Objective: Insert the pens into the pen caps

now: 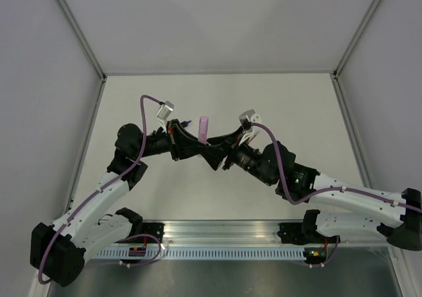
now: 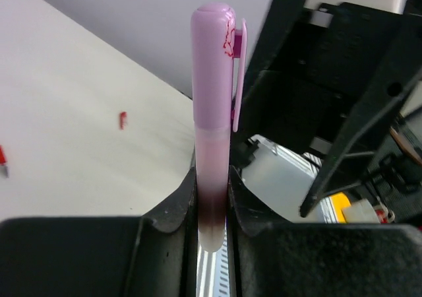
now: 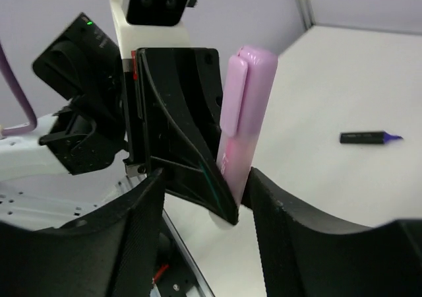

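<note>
My left gripper is above the bare tabletop and should tilt down and lower to release the pink pen [image 1: 204, 127] flat on it, because the pen's cap is on.
My left gripper [image 2: 212, 201] is shut on the lower body of the pale pink pen [image 2: 212, 171] and holds it upright above the table. A pink cap [image 2: 212, 66] with a clip sits on the pen's top end. In the top view the pink pen [image 1: 204, 127] stands between the two grippers at mid-table. My right gripper [image 3: 204, 204] is open, and its fingers straddle the pink pen [image 3: 237, 158] and a left finger [image 3: 178, 132]. The dark purple pen [image 3: 369, 137] lies uncapped on the table. A tiny red cap [image 2: 122, 119] lies on the table, and a red piece [image 2: 2, 160] shows at the left edge.
The white table [image 1: 217, 92] is walled by grey panels at the back and sides. An aluminium rail [image 1: 224, 234] with both arm bases runs along the near edge. Purple cables [image 1: 148, 100] loop over the arms.
</note>
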### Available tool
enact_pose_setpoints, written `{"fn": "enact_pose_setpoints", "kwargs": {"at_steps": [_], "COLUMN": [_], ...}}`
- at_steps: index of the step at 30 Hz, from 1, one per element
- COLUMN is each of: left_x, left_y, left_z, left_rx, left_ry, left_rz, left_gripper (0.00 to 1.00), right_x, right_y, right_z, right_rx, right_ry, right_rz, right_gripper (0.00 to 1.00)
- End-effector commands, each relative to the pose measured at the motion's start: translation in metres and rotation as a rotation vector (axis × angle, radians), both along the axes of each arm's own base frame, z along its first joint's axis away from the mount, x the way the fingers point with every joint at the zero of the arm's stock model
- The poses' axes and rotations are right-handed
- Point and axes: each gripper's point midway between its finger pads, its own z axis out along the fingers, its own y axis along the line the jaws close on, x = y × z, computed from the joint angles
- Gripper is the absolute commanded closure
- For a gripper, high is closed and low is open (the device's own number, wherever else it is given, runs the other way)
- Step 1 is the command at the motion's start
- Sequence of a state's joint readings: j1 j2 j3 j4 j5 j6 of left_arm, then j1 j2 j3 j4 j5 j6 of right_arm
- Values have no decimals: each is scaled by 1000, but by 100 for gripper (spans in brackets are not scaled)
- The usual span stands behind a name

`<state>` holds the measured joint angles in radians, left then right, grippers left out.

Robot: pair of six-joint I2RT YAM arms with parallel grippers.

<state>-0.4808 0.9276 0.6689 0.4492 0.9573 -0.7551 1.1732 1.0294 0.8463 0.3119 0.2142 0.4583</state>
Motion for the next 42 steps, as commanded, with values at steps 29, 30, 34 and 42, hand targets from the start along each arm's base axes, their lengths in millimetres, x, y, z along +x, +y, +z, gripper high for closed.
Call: {"fn": "enact_pose_setpoints", "kwargs": {"at_steps": [29,30,34,42], "left_x": [150,152,151,146], "left_y": [-7,-7,2,3], "left_z": [-257,-259,-278,-290], "left_rx": [428,438,533,658], "left_ry": [787,788,818,794], "left_rz": [637,651,713,754], "left_gripper": [90,90,90,85], "right_x": [61,60,59,58], "right_y": [-104,-103,-101,-101], "right_z": [-91,-91,-94,-99], "right_rx": [-349,-349,-357,-376], "right_ry": [94,94,94,95], "right_rz": [-490,-484,-468,-458], "right_gripper": [34,34,34,34]}}
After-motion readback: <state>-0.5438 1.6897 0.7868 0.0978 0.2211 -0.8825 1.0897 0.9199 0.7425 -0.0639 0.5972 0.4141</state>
